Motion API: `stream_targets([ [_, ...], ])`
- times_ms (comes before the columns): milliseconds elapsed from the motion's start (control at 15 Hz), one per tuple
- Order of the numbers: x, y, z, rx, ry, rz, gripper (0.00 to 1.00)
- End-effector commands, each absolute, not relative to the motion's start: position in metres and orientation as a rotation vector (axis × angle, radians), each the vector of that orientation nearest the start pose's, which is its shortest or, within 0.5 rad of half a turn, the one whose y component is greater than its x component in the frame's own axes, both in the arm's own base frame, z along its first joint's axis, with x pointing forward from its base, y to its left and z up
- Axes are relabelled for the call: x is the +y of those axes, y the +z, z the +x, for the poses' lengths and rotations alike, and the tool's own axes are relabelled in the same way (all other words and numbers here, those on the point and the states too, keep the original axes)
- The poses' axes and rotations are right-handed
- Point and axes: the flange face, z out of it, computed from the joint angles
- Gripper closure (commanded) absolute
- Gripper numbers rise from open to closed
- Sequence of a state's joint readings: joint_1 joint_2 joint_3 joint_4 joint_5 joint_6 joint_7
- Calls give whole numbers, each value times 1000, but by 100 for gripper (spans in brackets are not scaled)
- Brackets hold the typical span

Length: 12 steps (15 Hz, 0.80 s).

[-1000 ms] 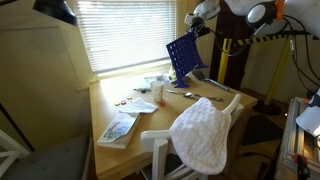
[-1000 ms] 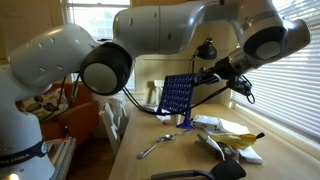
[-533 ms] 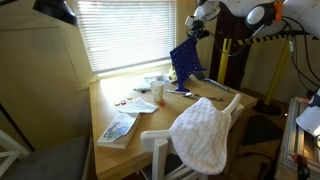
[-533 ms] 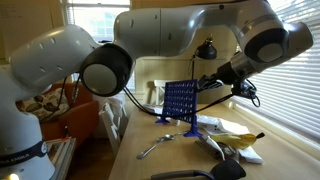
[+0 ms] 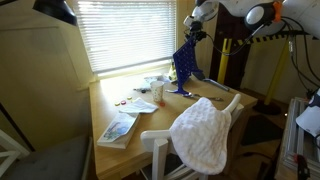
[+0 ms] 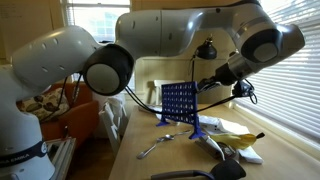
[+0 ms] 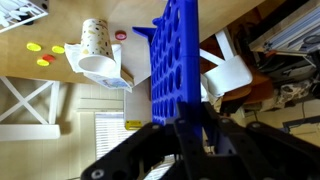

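Observation:
My gripper lowers the blue grid [image 7: 172,50] onto the tabletop [image 7: 132,46] beside the paper cup next and then releases, since the grid's feet still hang above the wood.
A blue game grid with rows of round holes [image 5: 185,66] hangs upright over the far end of the wooden table [image 5: 140,118]. In an exterior view its face [image 6: 180,103] shows broadly, with its feet just above or on the tabletop. My gripper [image 6: 206,85] is shut on the grid's upper side edge. In the wrist view the black fingers [image 7: 158,140] clamp the blue grid [image 7: 172,50], which runs away from the camera; my gripper [image 7: 190,125] has the frame between its jaws.
A patterned paper cup [image 7: 93,45] stands upright by yellow and red discs [image 7: 40,50]. A book [image 5: 118,128] lies near the table's front. A white chair carries a towel [image 5: 205,132]. A spoon [image 6: 155,147] and a banana [image 6: 240,140] lie beside the grid.
The grid has turned about its upright axis and come lower toward the table, still held. It now shows at a slant in one exterior view and nearly face-on in the other.

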State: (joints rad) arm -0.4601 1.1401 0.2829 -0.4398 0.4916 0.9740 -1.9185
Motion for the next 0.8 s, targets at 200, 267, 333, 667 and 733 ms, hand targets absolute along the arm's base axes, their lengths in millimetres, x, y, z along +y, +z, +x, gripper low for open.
stream_targets([
  [200, -184, 371, 706, -2068, -685, -1173, 95],
  [267, -182, 369, 707, -2083, -704, -1141, 95],
  [333, -179, 366, 707, -2072, -719, -1112, 95],
  [667, -157, 354, 701, -1916, -694, -1067, 95],
  [733, -155, 351, 701, -1885, -682, -1084, 95],
])
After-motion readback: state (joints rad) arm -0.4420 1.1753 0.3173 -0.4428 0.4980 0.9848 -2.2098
